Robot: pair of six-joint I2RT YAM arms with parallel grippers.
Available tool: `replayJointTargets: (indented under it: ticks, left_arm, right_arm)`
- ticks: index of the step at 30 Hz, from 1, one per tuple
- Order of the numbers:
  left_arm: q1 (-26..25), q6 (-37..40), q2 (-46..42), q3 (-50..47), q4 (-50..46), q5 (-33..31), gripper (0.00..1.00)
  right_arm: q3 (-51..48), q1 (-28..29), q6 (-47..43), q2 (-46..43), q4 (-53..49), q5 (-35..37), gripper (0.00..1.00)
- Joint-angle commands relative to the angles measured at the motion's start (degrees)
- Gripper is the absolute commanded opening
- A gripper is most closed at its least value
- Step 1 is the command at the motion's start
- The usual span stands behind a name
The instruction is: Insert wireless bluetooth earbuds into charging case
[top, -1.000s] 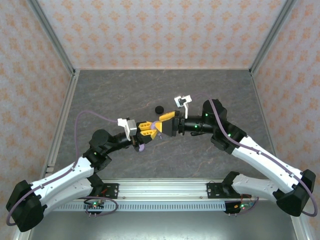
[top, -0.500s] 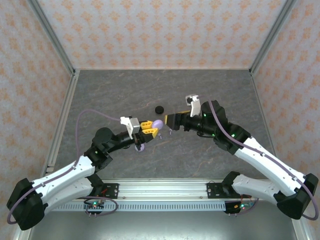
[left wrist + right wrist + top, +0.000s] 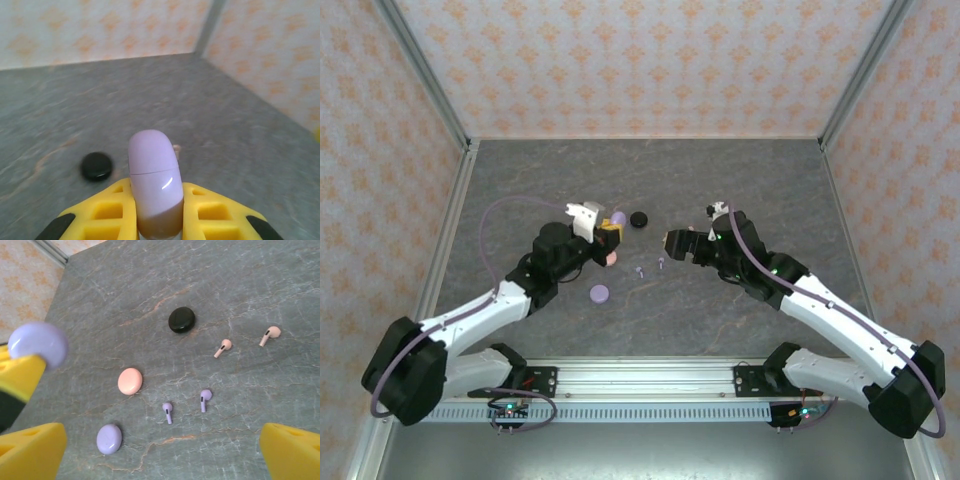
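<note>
My left gripper is still too high and too far back from the spot beside the black case, so next it should go outward and down, tilt its fingers downward and let go of the charging case [image 3: 154, 182] there.
My left gripper [image 3: 156, 216] is shut on a pale lavender charging case [image 3: 154, 182], which stands upright between the yellow fingers with its lid seam closed. From above, that gripper [image 3: 607, 226] is held over the table left of centre. My right gripper [image 3: 161, 460] is open with nothing in it and hangs over two lavender earbuds [image 3: 167, 411] [image 3: 204, 399] lying on the table. Two pink earbuds [image 3: 224, 347] [image 3: 270, 334] lie further out. From above, the right gripper [image 3: 672, 243] is just right of the lavender earbuds [image 3: 639, 270].
Three small closed cases lie on the grey stone-patterned table [image 3: 720, 180]: a black one [image 3: 181, 319], a pink one [image 3: 130, 381] and a lavender one [image 3: 109, 438]. The black case [image 3: 96, 166] is just right of the left gripper. Patterned walls enclose three sides.
The two grippers were together at the lavender case in the middle. The right gripper has opened and drawn back right. The left arm has carried the case back and left.
</note>
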Motion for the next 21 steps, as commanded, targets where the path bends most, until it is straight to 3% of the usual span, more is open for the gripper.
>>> replayJointTargets:
  ticks: [1, 3, 12, 21]
  left_arm:
    - [2.84, -4.44, 3.62, 6.05, -6.12, -1.65, 0.0]
    - [4.85, -6.16, 7.62, 9.56, -9.89, -0.26, 0.0]
    - [11.79, -15.56, 22.55, 17.03, -9.41, 6.54, 0.0]
    - [14.0, -19.82, 34.45, 22.79, -6.76, 12.86, 0.07]
  right_arm:
    - [-1.4, -0.45, 0.69, -1.04, 1.36, 2.02, 0.99]
    - [-1.78, -0.55, 0.67, -1.15, 2.17, 1.07, 0.99]
    - [-1.28, -0.52, 0.14, -1.75, 2.12, -0.22, 0.99]
    - [-1.7, -0.55, -0.63, -2.21, 4.23, -2.38, 0.99]
